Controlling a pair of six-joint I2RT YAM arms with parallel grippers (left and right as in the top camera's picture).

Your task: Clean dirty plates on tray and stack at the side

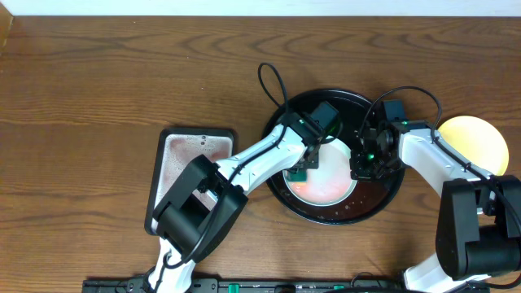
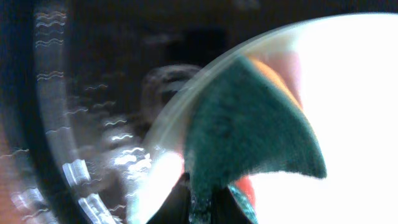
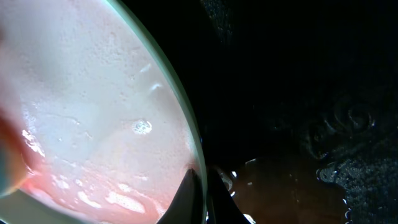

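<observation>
I need to lift my left gripper over the black tray's rim, which stands between the plate and the white tray, then move it above the white tray and release the sponge (image 2: pixel 249 130) so that it drops in.
A pale mint-white plate (image 1: pixel 326 181) lies in the round black tray (image 1: pixel 383 199), wet with pink-red sauce water. My left gripper (image 1: pixel 303 168) is shut on a green sponge (image 2: pixel 249 130) pressed on the plate's left part (image 2: pixel 354 99). My right gripper (image 1: pixel 358 167) is shut on the plate's right rim (image 3: pixel 198 163), one finger inside and one outside. The plate's foamy pink surface (image 3: pixel 93 112) fills the left half of the right wrist view. A yellow plate (image 1: pixel 476 142) lies on the table right of the tray. A third plate is not in view.
A small rectangular white dark-rimmed tray (image 1: pixel 187 175) lies on the wooden table left of the black tray. Brownish water pools on the black tray floor (image 3: pixel 280 193). The tray's glossy rim (image 2: pixel 56 124) shows in the left wrist view.
</observation>
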